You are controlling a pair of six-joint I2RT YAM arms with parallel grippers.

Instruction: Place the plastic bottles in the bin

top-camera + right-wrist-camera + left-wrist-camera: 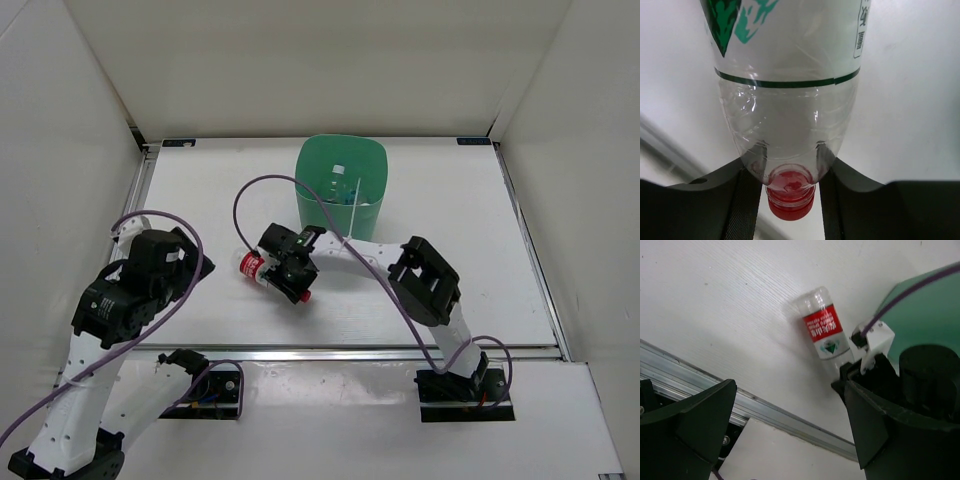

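I should next raise my right gripper and carry the bottle outward over the green bin's open top (341, 170), then release it, because the bin's top is above and outward of my right gripper.
A clear bottle with a red label (252, 265) and a red cap (790, 202) is held up over the table's middle left, cap toward the near side. It shows in the left wrist view (824, 330) and fills the right wrist view (790, 75). My right gripper (287, 268) (790, 165) is shut on its shoulder, one finger on each side of the neck. The green bin (342, 160) stands upright just behind, with at least one bottle (340, 190) inside. My left gripper (165, 262) (790, 390) is open and empty, above the table's left front.
White walls close in the table on the left, back and right. A metal rail (350, 352) runs along the table's near edge and shows in the left wrist view (770, 407). A purple cable (250, 190) loops over the table left of the bin.
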